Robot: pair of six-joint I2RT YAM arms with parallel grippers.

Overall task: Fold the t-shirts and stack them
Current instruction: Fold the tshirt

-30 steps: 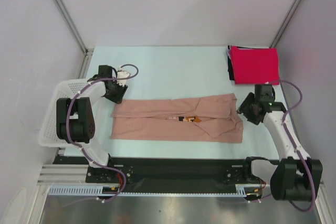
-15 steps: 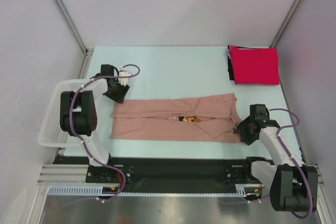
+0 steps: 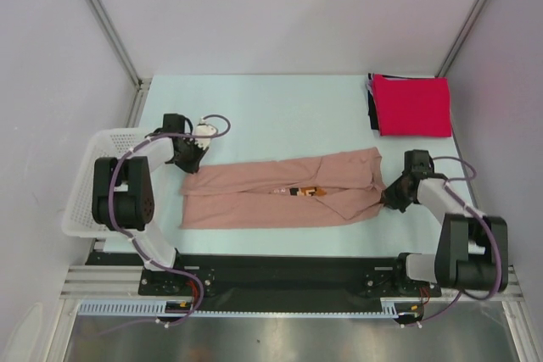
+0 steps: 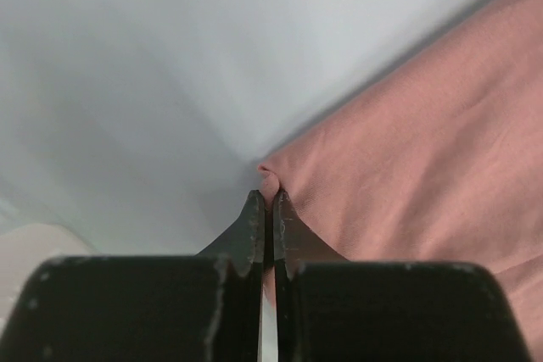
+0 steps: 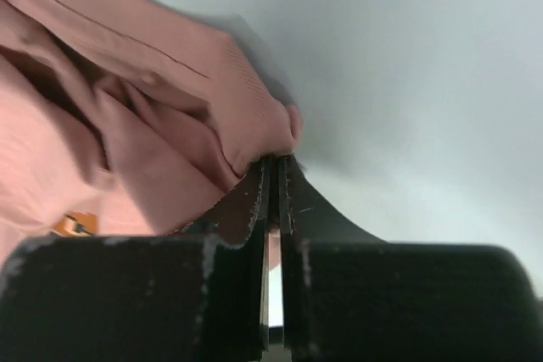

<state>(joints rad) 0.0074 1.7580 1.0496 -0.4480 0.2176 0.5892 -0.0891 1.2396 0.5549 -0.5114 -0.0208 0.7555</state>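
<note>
The robot's right gripper has the folded dusty-pink t-shirt crosswise. It will next swing outward and to its left in the top view, to the table's bare back edge, and release the t-shirt.
A dusty-pink t-shirt (image 3: 271, 197) lies as a long folded strip across the middle of the table, a small print showing at its centre. At its far left corner my left gripper (image 3: 187, 164) is shut, pinching a small tip of the pink cloth (image 4: 424, 125) between the fingertips (image 4: 268, 199). At the strip's right end my right gripper (image 3: 391, 198) is shut on a bunched fold of the pink cloth (image 5: 127, 116), which bulges just above the jaws (image 5: 276, 167). A folded bright red t-shirt (image 3: 413, 106) lies on a black one (image 3: 371, 110) at the back right.
A white lattice basket (image 3: 83, 182) hangs off the table's left edge beside the left arm. Metal frame posts rise at the back corners. The pale table surface (image 3: 280, 116) stretches between the pink shirt and the back wall.
Both grippers have gone from open to shut on the pink shirt. The right arm swung in to the shirt's right end, whose lower corner is now drawn up and bunched.
</note>
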